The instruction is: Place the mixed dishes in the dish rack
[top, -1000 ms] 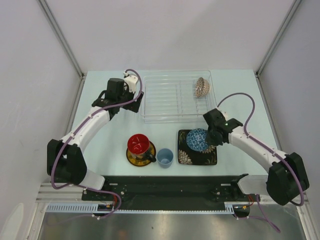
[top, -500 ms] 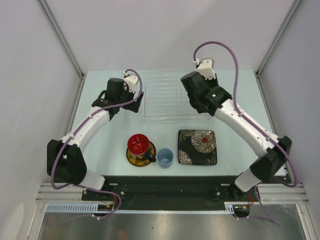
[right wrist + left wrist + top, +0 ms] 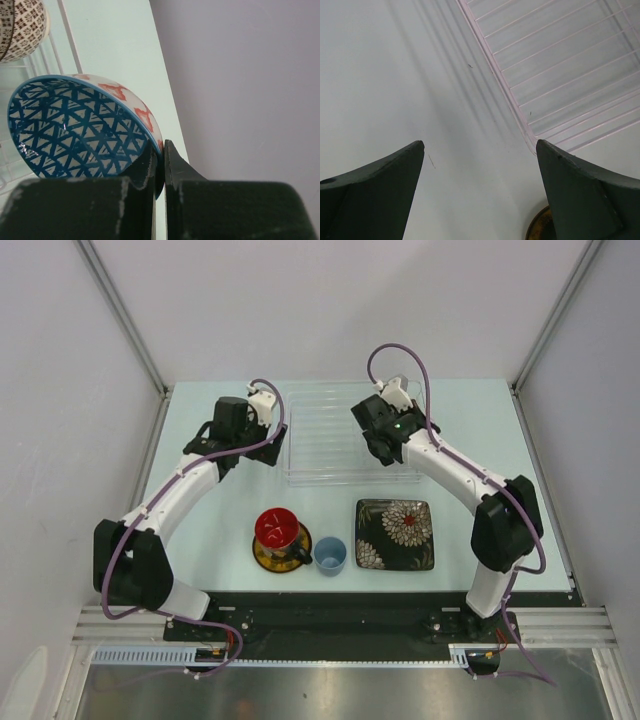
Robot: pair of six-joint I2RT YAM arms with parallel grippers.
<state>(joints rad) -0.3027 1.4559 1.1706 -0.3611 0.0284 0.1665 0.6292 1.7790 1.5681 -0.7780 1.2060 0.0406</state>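
Observation:
The blue patterned bowl (image 3: 75, 125), already on edge, should go down with my right gripper to stand at the rack's near wires, which are empty below; my gripper should then release the bowl's rim.
My right gripper (image 3: 161, 150) is shut on the rim of the blue patterned bowl (image 3: 75, 125) and holds it tilted on edge above the clear dish rack (image 3: 320, 440). In the top view the right gripper (image 3: 383, 438) is over the rack's right half and hides the bowl. The small brown-and-cream patterned bowl (image 3: 22, 27) stands in the rack just beyond. My left gripper (image 3: 258, 440) is open and empty by the rack's left front corner (image 3: 530, 135). The black floral plate (image 3: 395, 533), the dark red-lined mug (image 3: 278, 530) on the yellow-brown saucer (image 3: 262, 555) and the light blue cup (image 3: 330, 555) sit on the table in front.
The saucer's edge (image 3: 540, 227) shows at the bottom of the left wrist view. Grey walls enclose the table on the left, back and right. The right arm's cable (image 3: 400, 365) loops above the rack's far edge.
My right arm has lifted the blue bowl off the black plate and carried it back over the rack, beside the brown-and-cream bowl. The left arm has not moved.

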